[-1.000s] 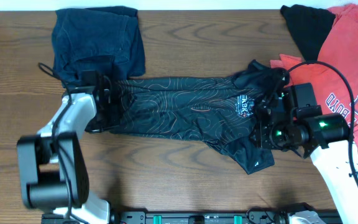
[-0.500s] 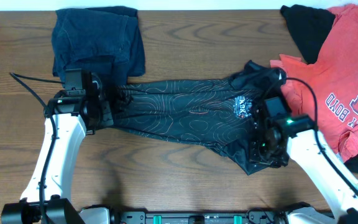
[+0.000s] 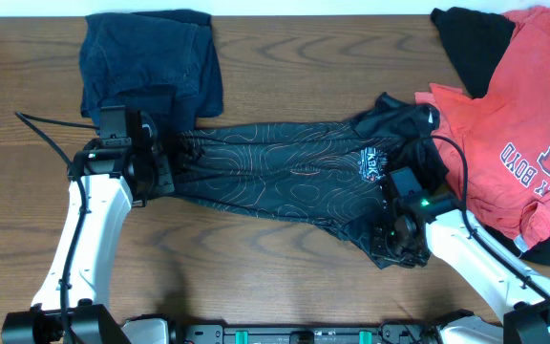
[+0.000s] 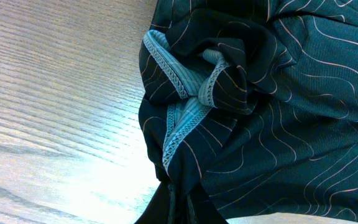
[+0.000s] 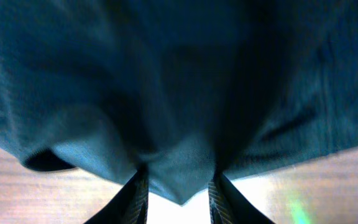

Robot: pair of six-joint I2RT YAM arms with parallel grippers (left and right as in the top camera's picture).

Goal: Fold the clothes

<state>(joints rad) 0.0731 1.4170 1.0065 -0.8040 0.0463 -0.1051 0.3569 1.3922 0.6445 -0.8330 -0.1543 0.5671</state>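
The shirt's end is bunched in folds, so my left gripper next moves outward, lets go from above the tabletop and drops the cloth short of the dark blue garment.
The black sports shirt (image 3: 275,172) with thin reddish contour lines lies stretched across the middle of the table. My left gripper (image 3: 158,159) is shut on its bunched left end, and the left wrist view shows the pinched fold (image 4: 185,106) running into my closed jaws (image 4: 174,202). My right gripper (image 3: 395,232) sits over the shirt's lower right corner. In the right wrist view its fingers (image 5: 178,193) stand apart with a flap of the black cloth (image 5: 179,93) hanging between them. The red white-lettered T-shirt (image 3: 504,124) lies at the right.
A dark blue garment (image 3: 151,62) lies at the back left, just beyond my left gripper. A black garment (image 3: 471,43) lies at the back right, partly under the red T-shirt. Bare wood (image 3: 256,268) runs along the front edge.
My right gripper has moved down and left, from beside the white logo to the shirt's lower right corner. My left arm lifted early, then held still with the shirt's end.
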